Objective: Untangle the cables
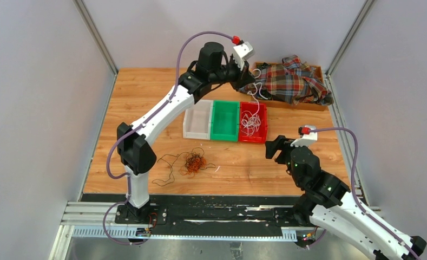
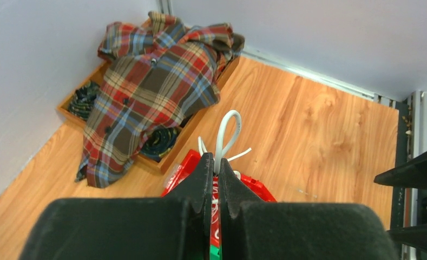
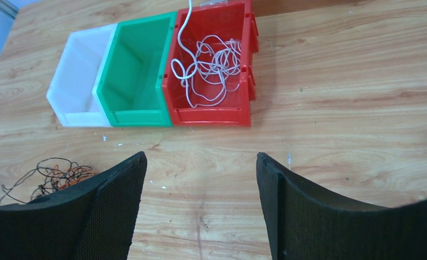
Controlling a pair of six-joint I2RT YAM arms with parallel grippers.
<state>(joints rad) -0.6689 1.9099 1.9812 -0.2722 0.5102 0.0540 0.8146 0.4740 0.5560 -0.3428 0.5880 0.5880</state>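
Note:
My left gripper is going down next into the red bin, over the coiled white cables (image 1: 251,123), because the tail of the looped cable already hangs there.
My left gripper (image 1: 248,76) (image 2: 217,157) is raised over the back of the red bin (image 1: 253,140) and shut on a white cable (image 2: 227,129). A loop of that cable sticks out past the fingertips, and its tail (image 1: 257,93) (image 3: 182,38) hangs into the bin. More white cables (image 1: 250,120) (image 3: 214,60) lie coiled inside the bin. A tangle of orange and black cables (image 1: 194,162) (image 3: 54,174) sits on the table in front of the bins. My right gripper (image 1: 274,147) (image 3: 200,158) hovers open over bare wood, near the red bin's front, with nothing between its fingers.
A green bin (image 1: 225,136) (image 3: 138,116) and a white bin (image 1: 196,134) (image 3: 77,116) stand left of the red bin (image 3: 211,116). A plaid shirt (image 1: 289,80) (image 2: 146,92) drapes over a wooden tray (image 1: 300,106) (image 2: 165,161) at the back right. Grey walls enclose the table.

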